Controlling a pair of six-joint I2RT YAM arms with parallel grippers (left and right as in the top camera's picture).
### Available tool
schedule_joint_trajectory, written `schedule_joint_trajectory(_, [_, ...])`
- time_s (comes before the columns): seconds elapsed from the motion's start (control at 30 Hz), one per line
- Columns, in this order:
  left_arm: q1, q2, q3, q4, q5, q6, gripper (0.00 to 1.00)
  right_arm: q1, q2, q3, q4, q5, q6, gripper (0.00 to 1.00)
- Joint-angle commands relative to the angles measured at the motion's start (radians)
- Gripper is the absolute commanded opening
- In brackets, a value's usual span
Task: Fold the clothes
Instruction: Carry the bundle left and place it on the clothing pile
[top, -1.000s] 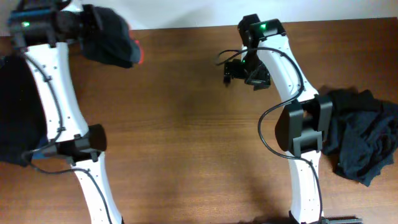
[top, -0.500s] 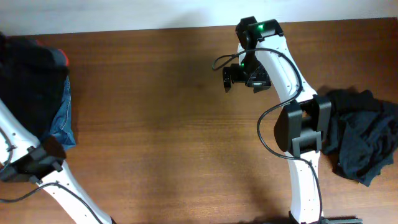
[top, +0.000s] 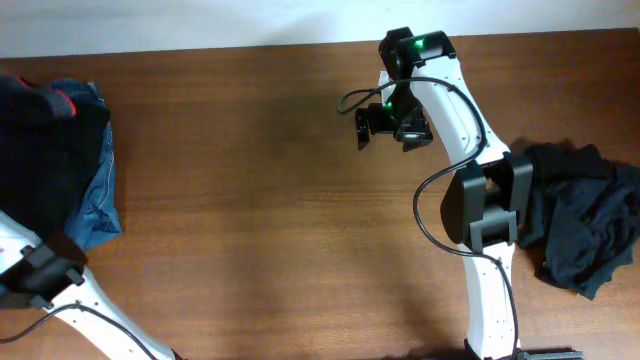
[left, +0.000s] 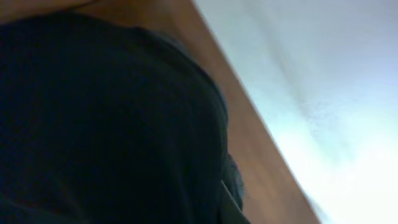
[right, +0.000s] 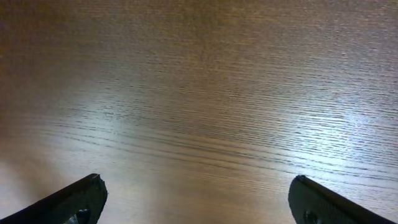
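My left gripper moves back and down onto the black cloth on top of the denim next and lets go of the black garment, which still hangs over the heap.
A heap of clothes (top: 45, 150) lies at the table's far left: black garments, one with a red-edged band (top: 63, 101), over blue denim (top: 100, 195). A second heap of dark clothes (top: 580, 220) lies at the right edge. My left gripper is out of the overhead view. In the left wrist view, black cloth (left: 106, 118) fills the left and lower part of the picture and wraps a dark finger (left: 229, 202) near the middle of the lower edge, so the gripper looks shut on the cloth. My right gripper (top: 385, 125) hangs open and empty above bare wood (right: 199, 124) at the back centre.
The brown wooden table (top: 260, 200) ends at a white wall along the back (top: 200, 20). The table's edge and the wall show in the left wrist view (left: 261, 137). The right arm's base (top: 529, 357) stands beside the right heap.
My left arm has swung the black garment with the red edge from the back of the table to the far left heap, where it still shows partly at the left edge of the overhead view. The right gripper has shifted slightly left.
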Motion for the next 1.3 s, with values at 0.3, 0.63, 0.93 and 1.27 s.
schedule_joint_trajectory(0.3, [0.050, -0.042, -0.264, -0.074, -0.148, 0.068, 0.00, 0.003, 0.001, -0.002, -0.004, -0.024, -0.011, 0.99])
schedule_joint_trajectory(0.63, [0.066, -0.042, -0.382, -0.138, -0.341, 0.068, 0.00, 0.003, 0.001, -0.002, -0.004, -0.024, -0.011, 0.98])
schedule_joint_trajectory(0.93, [0.066, -0.042, -0.502, -0.182, -0.468, 0.068, 0.05, 0.003, 0.001, -0.002, -0.004, -0.024, -0.010, 0.99])
schedule_joint_trajectory(1.27, [0.066, -0.042, -0.633, -0.126, -0.463, 0.068, 0.87, 0.003, 0.001, -0.002, -0.003, -0.024, -0.010, 0.99])
